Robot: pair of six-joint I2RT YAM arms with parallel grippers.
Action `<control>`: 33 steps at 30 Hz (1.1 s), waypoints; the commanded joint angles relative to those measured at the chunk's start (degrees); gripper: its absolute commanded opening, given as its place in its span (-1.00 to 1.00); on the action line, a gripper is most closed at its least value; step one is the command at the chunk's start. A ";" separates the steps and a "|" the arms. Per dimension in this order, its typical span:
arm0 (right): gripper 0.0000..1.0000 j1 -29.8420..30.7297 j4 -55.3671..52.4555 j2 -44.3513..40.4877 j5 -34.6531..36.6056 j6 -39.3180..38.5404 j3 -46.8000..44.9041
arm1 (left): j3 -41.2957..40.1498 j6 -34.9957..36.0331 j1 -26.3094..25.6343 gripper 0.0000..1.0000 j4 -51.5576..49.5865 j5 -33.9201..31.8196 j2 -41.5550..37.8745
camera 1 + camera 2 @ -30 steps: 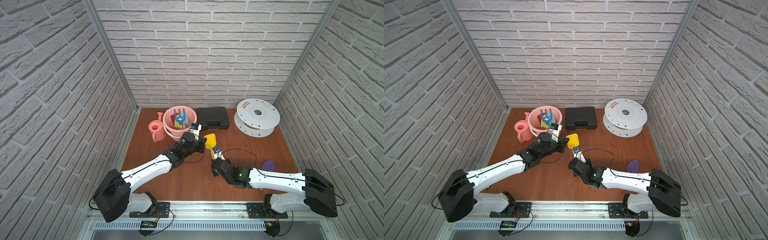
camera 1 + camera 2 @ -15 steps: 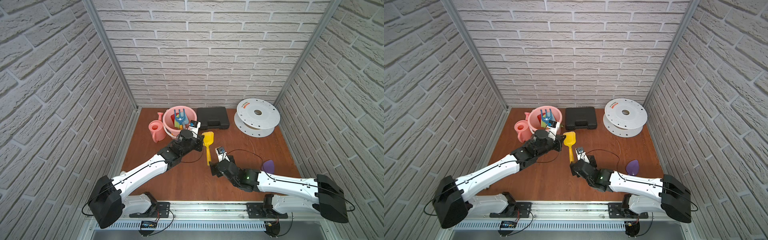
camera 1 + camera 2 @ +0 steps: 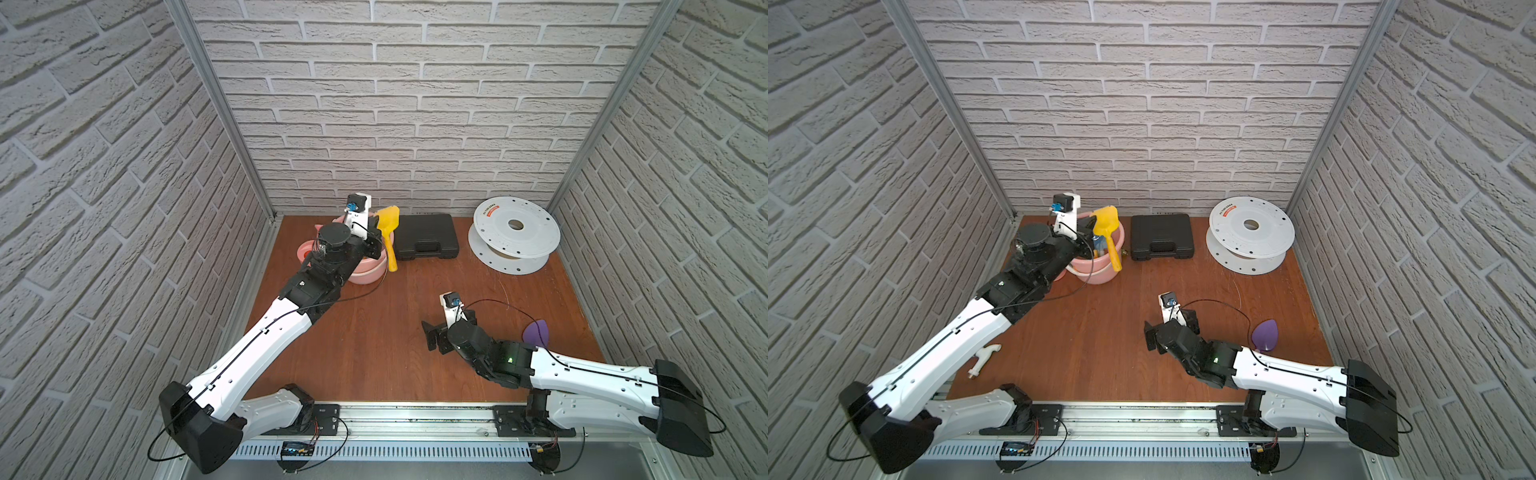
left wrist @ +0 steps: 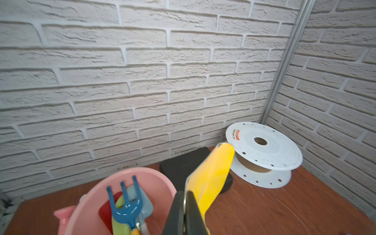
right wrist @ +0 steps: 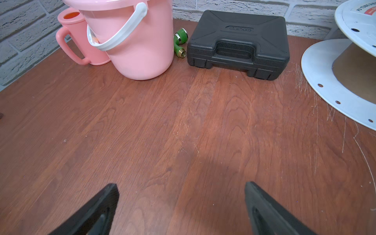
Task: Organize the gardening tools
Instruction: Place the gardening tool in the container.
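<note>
I will move my left gripper outward over the gap beside the blue rake, lower it and release, because the yellow spade's handle hangs at the bucket's rim.
My left gripper is shut on a yellow spade, held in the air at the right rim of the pink bucket, blade up and handle hanging down. A blue rake, a green spade, a red tool and a pale blue one stand in the bucket. A pink watering can stands left of it. A purple trowel lies right of my right gripper, which is open and empty, low over the table.
A black case lies right of the bucket, with a green hose fitting between them. A white reel fills the back right corner. A white handle-like part lies under the left arm. Brick walls close three sides.
The right gripper opened, let go of the yellow spade and drew back to the front right. The left arm carried the spade up and back to the bucket.
</note>
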 commanded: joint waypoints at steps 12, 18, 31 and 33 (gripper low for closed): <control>1.00 0.42 12.46 -1.22 -8.89 -4.38 -4.50 | 3.78 3.61 16.87 -1.00 17.27 13.90 16.80; 1.00 0.43 16.05 -1.49 -10.21 -5.98 -6.05 | 0.86 1.89 18.67 -1.00 22.48 16.84 23.52; 1.00 0.47 18.62 -2.83 -11.24 -6.69 -7.58 | -2.31 -0.41 19.72 -0.95 24.90 20.76 30.10; 1.00 0.44 18.35 -3.23 -11.17 -6.67 -7.59 | -2.92 -0.31 19.82 -0.69 24.62 20.81 29.66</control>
